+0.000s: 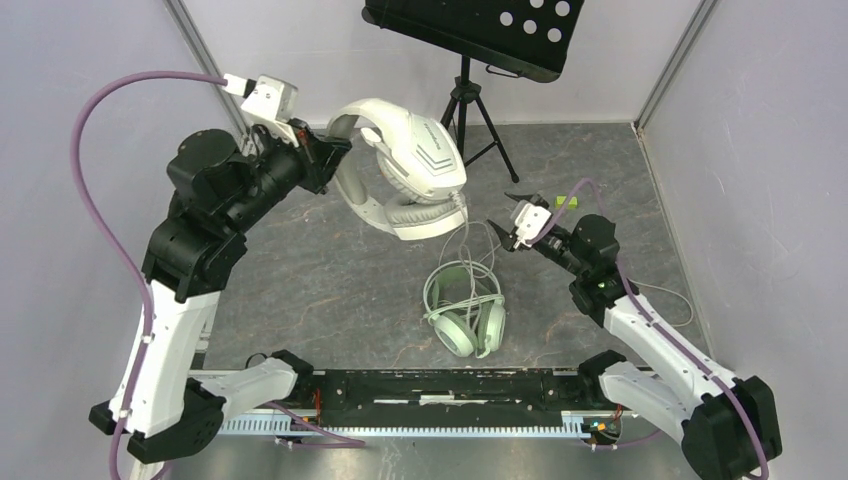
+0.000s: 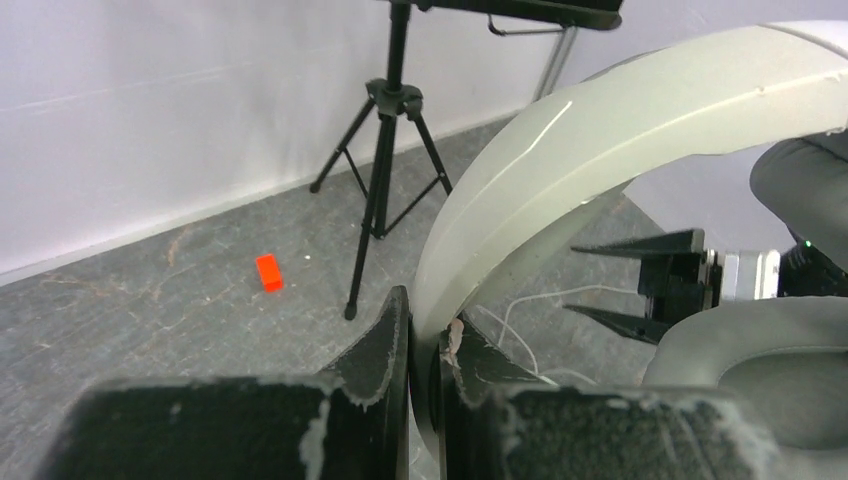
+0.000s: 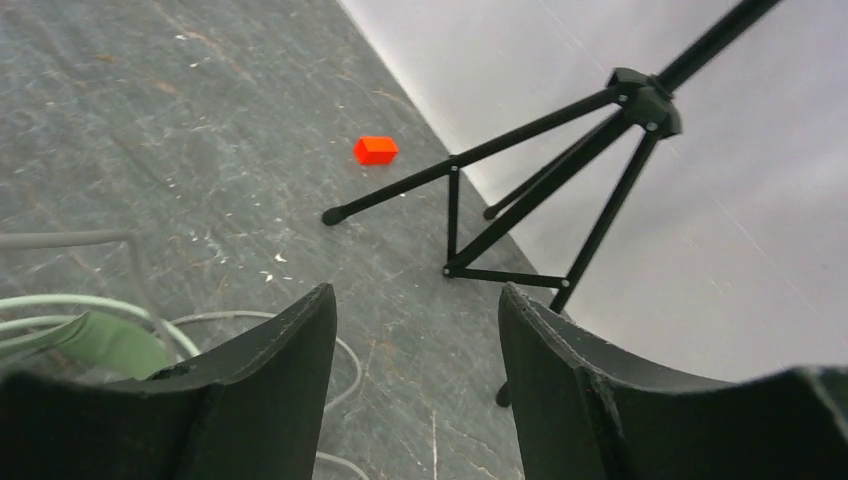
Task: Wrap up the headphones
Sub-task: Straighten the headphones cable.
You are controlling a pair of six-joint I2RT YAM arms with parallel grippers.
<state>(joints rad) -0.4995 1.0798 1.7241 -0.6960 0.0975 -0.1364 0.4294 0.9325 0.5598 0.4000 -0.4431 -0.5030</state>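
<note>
My right gripper is about to go down and swing to the left in the top view onto the white-grey headphones' cable (image 1: pixel 466 238), because the cable hangs loose from the earcup.
My left gripper (image 1: pixel 328 150) is shut on the headband of the white-grey headphones (image 1: pixel 415 165) and holds them in the air; the chevron-marked earcup faces up. In the left wrist view the pale headband (image 2: pixel 600 130) sits clamped between my fingers (image 2: pixel 385 345). Their thin pale cable (image 1: pixel 470 235) hangs down to the floor. The mint-green headphones (image 1: pixel 465 315) lie flat on the floor below. My right gripper (image 1: pixel 518 215) is open and empty, just right of the hanging cable. A green cable (image 3: pixel 80 335) shows at the right wrist view's left edge.
A black tripod (image 1: pixel 470 110) with a perforated black tray (image 1: pixel 480 30) stands at the back. A small red block (image 3: pixel 376 149) lies near the tripod foot, also in the left wrist view (image 2: pixel 268 272). Pale walls close in both sides.
</note>
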